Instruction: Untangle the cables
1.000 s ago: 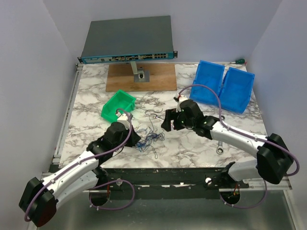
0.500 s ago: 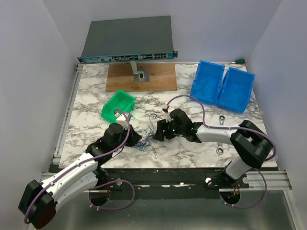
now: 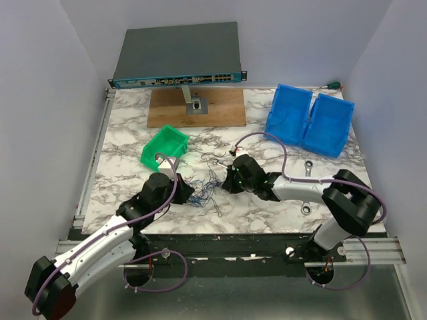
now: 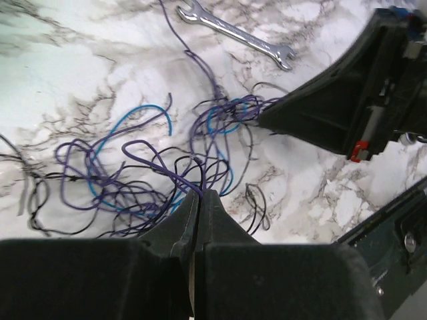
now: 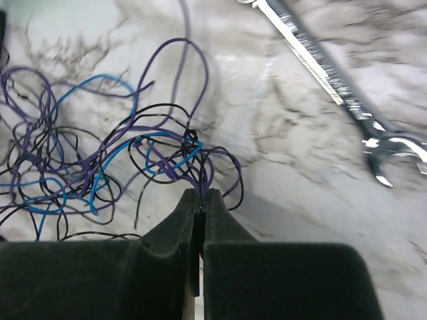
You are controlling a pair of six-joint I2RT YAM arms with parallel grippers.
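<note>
The cables [image 3: 208,192] lie bunched between both grippers. My right gripper will lift away from my left gripper toward the larger wrench, then let go of the black wire.
The cables [image 3: 208,192] are a scribble of thin purple, blue and black wires on the marble table, between the two grippers. My left gripper [image 3: 190,196] sits at the tangle's left side. In the left wrist view it [image 4: 200,193] is shut, with a purple strand of the cables [image 4: 127,177] running in at its tips. My right gripper [image 3: 225,184] is at the tangle's right side. In the right wrist view it [image 5: 201,193] is shut on black and purple strands of the cables [image 5: 100,167]. The right gripper's dark body [image 4: 333,100] shows in the left wrist view.
A small silver wrench [image 4: 235,33] lies just beyond the tangle. A larger wrench [image 3: 307,167] lies partly under the right arm. A green bin [image 3: 165,147] stands behind the left gripper, with blue bins [image 3: 310,120] at back right. A network switch [image 3: 177,57] sits on a wooden board [image 3: 197,107].
My right gripper has moved left to the tangle and closed on its wires. The left gripper has stayed shut and shifted slightly.
</note>
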